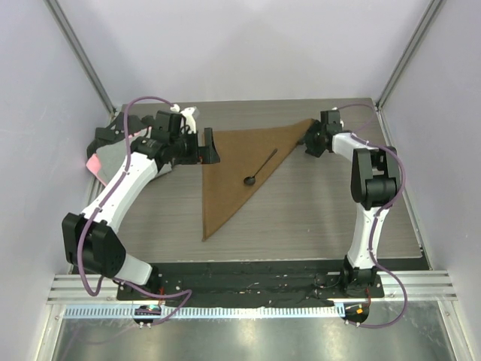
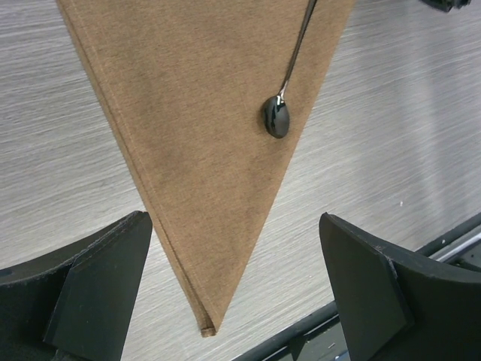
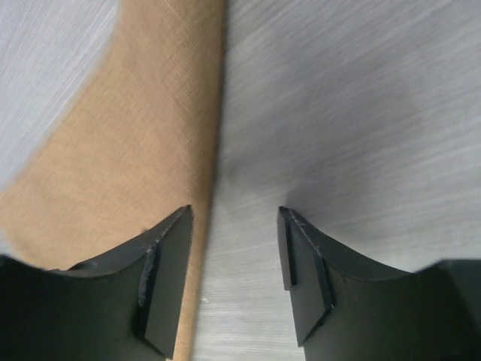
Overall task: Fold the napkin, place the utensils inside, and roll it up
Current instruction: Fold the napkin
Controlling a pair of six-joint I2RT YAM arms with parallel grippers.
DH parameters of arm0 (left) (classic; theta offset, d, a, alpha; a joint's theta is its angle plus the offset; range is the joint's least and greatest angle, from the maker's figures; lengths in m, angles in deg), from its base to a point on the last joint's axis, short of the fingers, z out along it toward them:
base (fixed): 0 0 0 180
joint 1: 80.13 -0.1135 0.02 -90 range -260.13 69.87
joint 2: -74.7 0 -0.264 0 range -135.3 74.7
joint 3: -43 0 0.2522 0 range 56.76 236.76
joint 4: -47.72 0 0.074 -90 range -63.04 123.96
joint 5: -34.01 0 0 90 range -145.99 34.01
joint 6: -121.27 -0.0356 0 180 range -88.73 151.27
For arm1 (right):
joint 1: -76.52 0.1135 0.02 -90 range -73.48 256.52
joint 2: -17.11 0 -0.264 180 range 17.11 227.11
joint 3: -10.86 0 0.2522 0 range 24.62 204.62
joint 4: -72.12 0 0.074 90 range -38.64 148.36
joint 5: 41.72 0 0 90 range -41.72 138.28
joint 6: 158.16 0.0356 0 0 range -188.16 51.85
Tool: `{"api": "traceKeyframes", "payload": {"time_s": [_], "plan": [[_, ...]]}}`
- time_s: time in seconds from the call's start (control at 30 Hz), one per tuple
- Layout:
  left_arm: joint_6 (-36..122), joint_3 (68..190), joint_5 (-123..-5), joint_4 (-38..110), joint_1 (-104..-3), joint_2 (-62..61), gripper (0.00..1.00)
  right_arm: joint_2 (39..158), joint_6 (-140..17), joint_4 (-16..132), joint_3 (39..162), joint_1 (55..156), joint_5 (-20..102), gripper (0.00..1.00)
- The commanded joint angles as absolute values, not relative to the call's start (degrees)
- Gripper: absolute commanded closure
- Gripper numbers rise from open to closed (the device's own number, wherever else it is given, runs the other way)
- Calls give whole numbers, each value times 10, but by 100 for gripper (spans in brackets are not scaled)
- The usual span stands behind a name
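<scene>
My right gripper is open with a thin strip of the napkin's edge and mostly bare table between its fingers. I will move it outward along the napkin's edge onto the napkin's far corner (image 1: 309, 122) (image 3: 179, 19) and close it.
The brown napkin (image 1: 229, 169) lies flat on the table, folded into a triangle with its long point towards the near edge. On it rests a black utensil (image 1: 259, 169), a spoon, with its head (image 2: 276, 116) nearer me and its thin handle running back and to the right. My left gripper (image 1: 212, 147) hovers at the napkin's back-left corner, jaws wide open and empty; its wrist view looks down the napkin (image 2: 203, 135) to the doubled tip. My right gripper (image 1: 304, 141) is low at the back-right corner, open, with bare table between its fingers and the napkin's edge (image 3: 135, 150) beside the left finger (image 3: 169, 263).
A grey cloth with a pink edge (image 1: 98, 162) lies at the far left under the left arm, with a white object (image 1: 188, 114) behind the left wrist. A black base strip (image 1: 248, 274) runs along the near edge. Walls and rails close in the sides.
</scene>
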State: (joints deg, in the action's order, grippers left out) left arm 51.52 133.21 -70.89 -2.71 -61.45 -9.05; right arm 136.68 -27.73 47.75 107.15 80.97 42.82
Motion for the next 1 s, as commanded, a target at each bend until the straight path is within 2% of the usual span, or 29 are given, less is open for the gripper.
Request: {"api": "traceKeyframes", "payload": {"time_s": [0.0,0.53,0.97], "plan": [[492,1341,-690,-9,-616,-101,0,1403,-288,522,1123,779,385,44],[486,1353,-692,-11,-624,-135,0,1513,-274,549,1193,743,357,45],[488,1353,-699,-10,-633,-138,0,1551,-261,544,1231,743,352,48]]}}
